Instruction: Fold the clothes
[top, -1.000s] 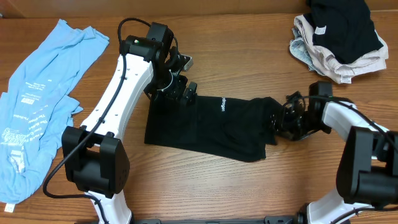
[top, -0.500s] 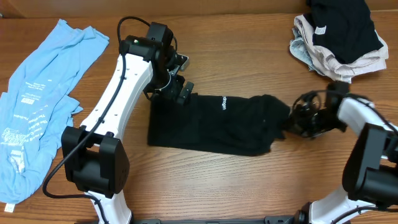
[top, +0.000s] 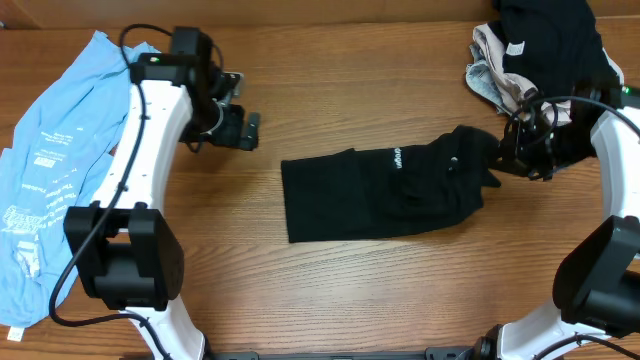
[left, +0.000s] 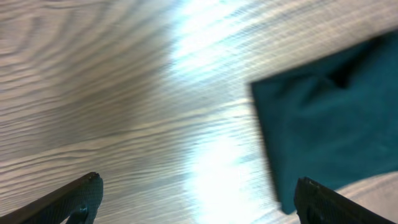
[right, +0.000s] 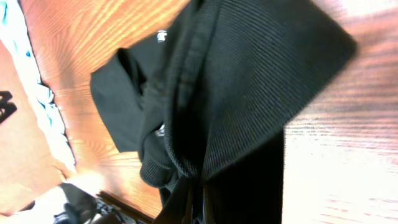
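The bunched end will first travel to the left in the overhead view, past the logo, carried by the robot's right gripper, to get over the garment's other end (top: 326, 197) (right: 116, 103), which lies flat.
A folded black garment (top: 385, 195) with a small white logo (top: 398, 157) lies in the middle of the table. My right gripper (top: 505, 155) is shut on its right end, which is bunched and lifted; the right wrist view shows black ribbed fabric (right: 236, 93) filling the jaws. My left gripper (top: 245, 132) is open and empty, off to the left of the garment; in the left wrist view (left: 196, 199) the garment's left corner (left: 323, 124) shows at the right, clear of the fingers.
A light blue shirt (top: 60, 150) lies spread at the far left. A pile of black, beige and patterned clothes (top: 545, 60) sits at the back right corner, just behind my right arm.
My left gripper has let go of the black garment and moved left and away. My right gripper has dragged the garment to the right and toward the back.
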